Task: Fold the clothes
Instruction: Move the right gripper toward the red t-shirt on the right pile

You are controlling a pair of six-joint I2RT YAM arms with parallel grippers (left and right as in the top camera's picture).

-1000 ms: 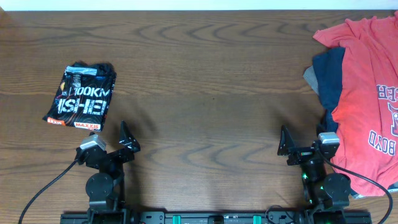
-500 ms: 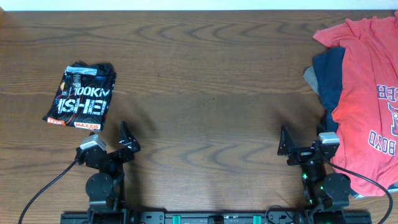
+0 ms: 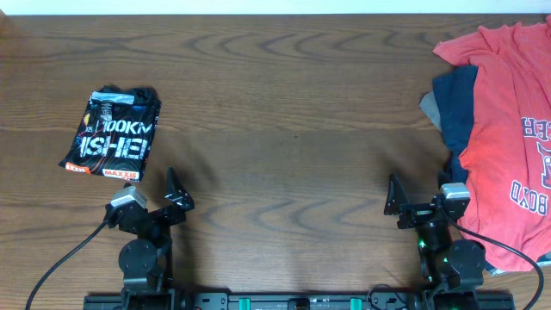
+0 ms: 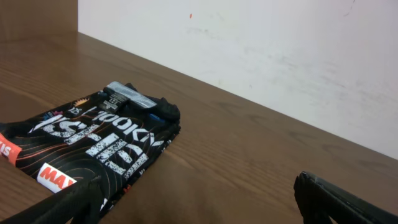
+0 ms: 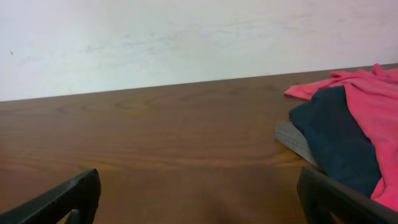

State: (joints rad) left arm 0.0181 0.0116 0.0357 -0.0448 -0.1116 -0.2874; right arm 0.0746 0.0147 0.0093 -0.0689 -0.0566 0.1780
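My right gripper should next tip downward and go down to the right in the overhead view, onto the coral-red shirt's near side edge (image 3: 479,227), since that shirt lies spread out.
A coral-red T-shirt (image 3: 508,112) with white-and-navy lettering lies spread and crumpled at the table's right edge, on top of a navy blue shirt (image 3: 455,112); both also show in the right wrist view, the red shirt (image 5: 373,99) and the navy shirt (image 5: 336,140). A black T-shirt (image 3: 112,133) with white lettering lies folded at the left, also in the left wrist view (image 4: 99,146). My left gripper (image 3: 175,191) is open and empty just below the black shirt. My right gripper (image 3: 394,196) is open and empty, left of the red shirt.
A grey piece of cloth (image 3: 429,108) peeks out from under the navy shirt. The wooden table (image 3: 284,112) runs to a white wall (image 5: 186,37) at the back. Cables run from both grippers to the front edge.
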